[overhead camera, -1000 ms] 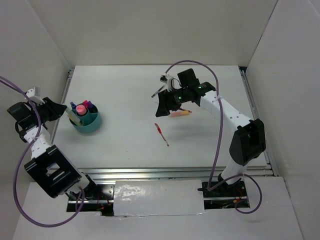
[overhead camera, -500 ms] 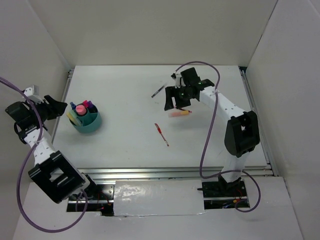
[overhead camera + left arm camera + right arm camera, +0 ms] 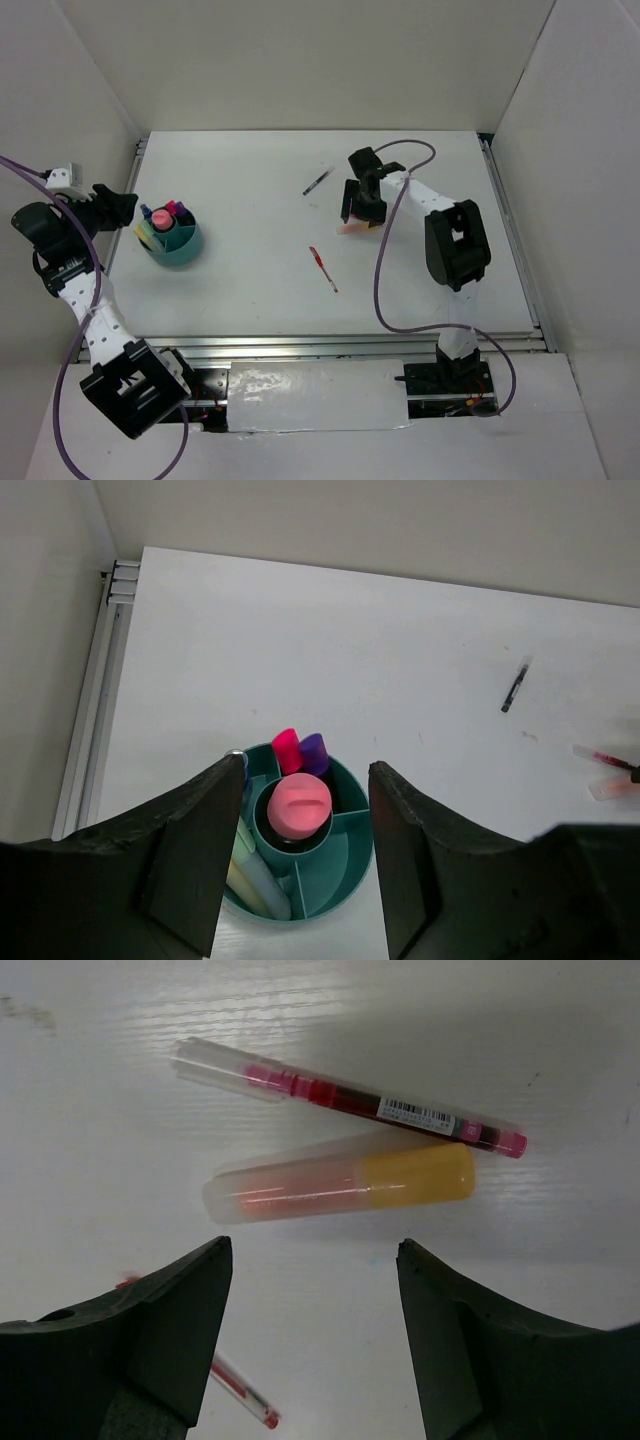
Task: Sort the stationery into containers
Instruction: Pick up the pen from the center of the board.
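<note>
The orange highlighter's body lies crosswise to the open fingers. My right gripper comes down onto the clear end of the orange highlighter (image 3: 265, 1198) next and nudges it round between them.
The teal cup (image 3: 176, 243) (image 3: 352, 868) stands at the table's left and holds a fat pink-capped marker (image 3: 300, 808), a pink one (image 3: 287, 750), a purple one (image 3: 313, 752) and pastel highlighters (image 3: 256, 876). My left gripper (image 3: 118, 205) (image 3: 306, 778) hovers open above and left of the cup, holding nothing. My right gripper (image 3: 362, 205) (image 3: 313, 1250) stands open just over the orange highlighter (image 3: 360, 227) (image 3: 340, 1182), apart from it. A pink pen in a clear barrel (image 3: 350, 1097) lies beside that highlighter. A thin red pen (image 3: 323, 268) (image 3: 242, 1392) and a dark pen (image 3: 318, 181) (image 3: 514, 687) lie loose.
White walls close in the table on three sides. A metal rail (image 3: 112, 580) runs along the left edge near the cup. The right arm's purple cable (image 3: 385, 270) loops over the table's right half.
My left gripper's jaws have opened, and it has drawn back a little from the cup. The right arm has folded in, carrying its gripper right and over the orange highlighter.
</note>
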